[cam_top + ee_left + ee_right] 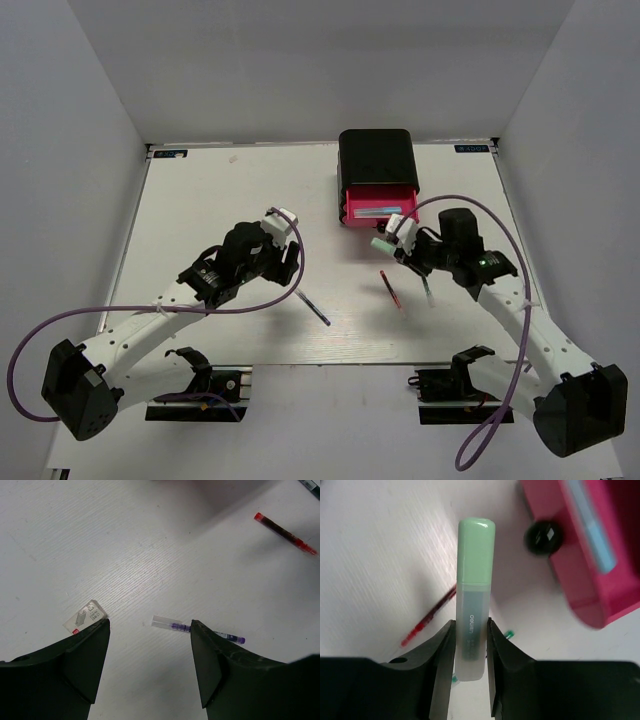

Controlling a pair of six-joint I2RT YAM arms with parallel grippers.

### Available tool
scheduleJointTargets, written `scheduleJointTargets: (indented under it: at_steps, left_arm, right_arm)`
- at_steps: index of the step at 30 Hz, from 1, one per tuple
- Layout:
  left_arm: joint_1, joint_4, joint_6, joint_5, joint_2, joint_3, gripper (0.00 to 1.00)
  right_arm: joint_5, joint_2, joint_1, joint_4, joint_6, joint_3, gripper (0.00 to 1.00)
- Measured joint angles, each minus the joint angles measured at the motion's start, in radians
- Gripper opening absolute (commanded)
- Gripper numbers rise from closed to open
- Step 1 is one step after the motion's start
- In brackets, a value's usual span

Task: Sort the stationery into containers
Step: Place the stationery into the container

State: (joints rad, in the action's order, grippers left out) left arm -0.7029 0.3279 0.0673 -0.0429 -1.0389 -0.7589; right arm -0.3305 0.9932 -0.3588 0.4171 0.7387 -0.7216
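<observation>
My right gripper rises outward past the black knob and over the open pink drawer next and releases the marker inside, because a light blue pen already lies there.
My right gripper is shut on a pale green marker, which sticks out forward above the table just short of the open pink drawer. The drawer has a black knob and holds a light blue pen. From above, the right gripper and marker hang in front of the drawer of the black cabinet. My left gripper is open over a dark blue pen and a tiny whitish block. A red pen lies below the drawer.
A dark green pen with a clear cap lies under the right arm beside the red pen. The dark blue pen lies mid-table near the front edge. The left gripper hovers just left of it. The red pen shows far right in the left wrist view.
</observation>
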Motion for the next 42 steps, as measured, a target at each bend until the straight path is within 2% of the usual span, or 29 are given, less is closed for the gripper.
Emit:
scheduleJointTargets:
  at_steps: [5, 8, 14, 17, 21, 22, 24, 25, 29, 31, 33, 34, 35, 37, 42]
  left_arm:
    - [0.0, -0.02, 0.0, 0.009, 0.0, 0.019, 0.77]
    - [0.0, -0.026, 0.002, 0.018, 0.0, 0.033, 0.77]
    - [0.0, -0.056, 0.015, 0.042, 0.0, 0.042, 0.77]
    - [0.0, -0.067, 0.021, 0.047, 0.0, 0.049, 0.77]
    - [0.0, -0.071, 0.024, 0.047, 0.0, 0.05, 0.78]
    - [0.0, -0.072, 0.026, 0.047, 0.0, 0.05, 0.78]
    - [0.0, -0.074, 0.026, 0.047, 0.0, 0.05, 0.78]
    - [0.0, -0.074, 0.027, 0.047, 0.0, 0.05, 0.78]
    - [0.0, -0.074, 0.027, 0.047, 0.0, 0.05, 0.78]
    - [0.0, -0.074, 0.027, 0.047, 0.0, 0.05, 0.78]
    - [0.0, -0.074, 0.027, 0.047, 0.0, 0.05, 0.78]
    - [0.0, -0.074, 0.027, 0.047, 0.0, 0.05, 0.78]
    - [0.0, -0.074, 0.027, 0.047, 0.0, 0.05, 0.78]
    - [0.0, -0.074, 0.027, 0.047, 0.0, 0.05, 0.78]
    - [0.0, -0.074, 0.027, 0.047, 0.0, 0.05, 0.78]
  right_arm:
    - [-0.173, 0.015, -0.002, 0.063, 0.073, -0.168, 0.07]
    - [-0.226, 0.061, -0.003, 0.064, 0.088, -0.273, 0.07]
    - [-0.188, 0.172, -0.002, -0.031, 0.116, -0.366, 0.07]
    - [-0.158, 0.25, -0.001, -0.063, 0.155, -0.376, 0.11]
    - [-0.124, 0.327, 0.0, -0.082, 0.189, -0.376, 0.27]
    - [-0.117, 0.339, 0.0, -0.088, 0.191, -0.376, 0.41]
    - [-0.105, 0.351, 0.0, -0.102, 0.19, -0.375, 0.55]
    - [-0.101, 0.352, 0.0, -0.11, 0.189, -0.375, 0.65]
    - [-0.097, 0.351, 0.0, -0.147, 0.177, -0.375, 0.65]
    - [-0.097, 0.347, 0.0, -0.156, 0.164, -0.375, 0.6]
    - [-0.099, 0.333, 0.0, -0.158, 0.152, -0.375, 0.49]
    - [-0.106, 0.32, 0.0, -0.154, 0.147, -0.375, 0.38]
    - [-0.12, 0.301, 0.0, -0.149, 0.147, -0.374, 0.17]
    - [-0.164, 0.258, 0.0, -0.124, 0.164, -0.374, 0.0]
    - [-0.29, 0.2, 0.003, 0.052, 0.302, -0.374, 0.0]
